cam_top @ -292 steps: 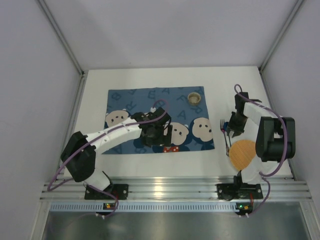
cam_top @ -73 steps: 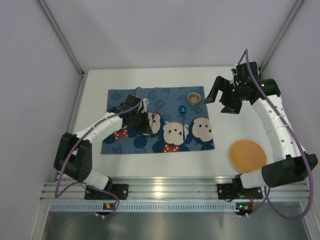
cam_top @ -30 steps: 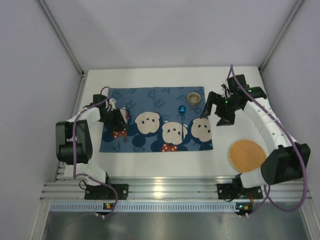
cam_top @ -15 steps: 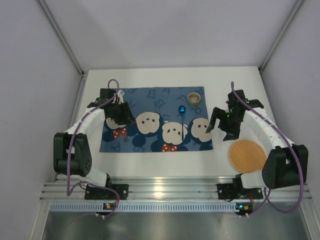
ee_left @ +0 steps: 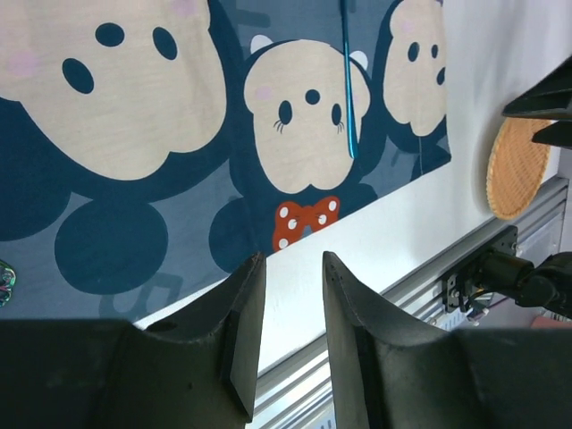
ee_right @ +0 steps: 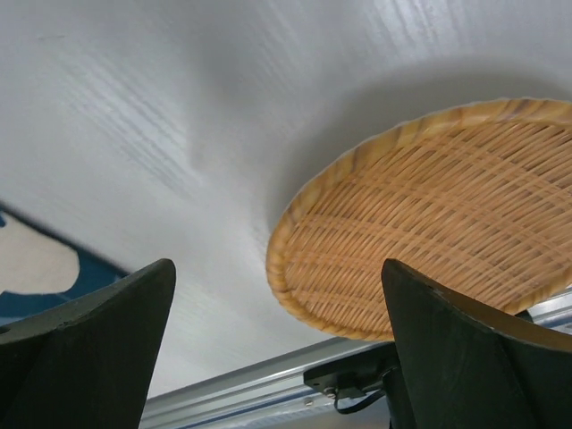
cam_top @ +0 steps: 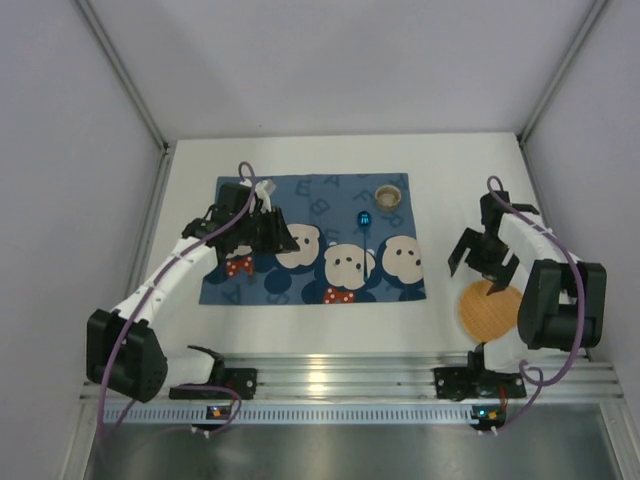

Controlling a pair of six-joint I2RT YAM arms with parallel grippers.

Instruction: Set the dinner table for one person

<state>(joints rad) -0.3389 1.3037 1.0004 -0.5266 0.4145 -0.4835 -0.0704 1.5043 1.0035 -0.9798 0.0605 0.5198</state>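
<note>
I will next lower my right gripper and pull it back onto the woven plate's mat-side rim (cam_top: pixel 466 291) (ee_right: pixel 279 248), as the plate's rim is below and back of its open fingers.
The white dinner table (cam_top: pixel 300 160) carries a blue cartoon-print placemat (cam_top: pixel 320 200). A blue spoon (cam_top: pixel 365 224) lies on the mat, and its handle (ee_left: pixel 347 80) shows in the left wrist view. A small round cup (cam_top: pixel 388 196) stands at the mat's far right corner. A round woven plate (cam_top: pixel 490 312) lies on the table right of the mat. My left gripper (cam_top: pixel 275 238) hovers over the mat's left half, its fingers (ee_left: pixel 243 331) a little apart with nothing between them. My right gripper (cam_top: pixel 482 272) stands wide open just above the woven plate's (ee_right: pixel 429 223) far rim.
A ribbed aluminium rail (cam_top: pixel 330 375) runs along the near edge with both arm bases on it. Grey walls close in the table at the left, right and back. Bare white tabletop lies between the mat and the rail (ee_left: pixel 357 259).
My left gripper has swung from the mat's left edge rightward over the mat. My right gripper has come down from beside the mat's right edge to the woven plate.
</note>
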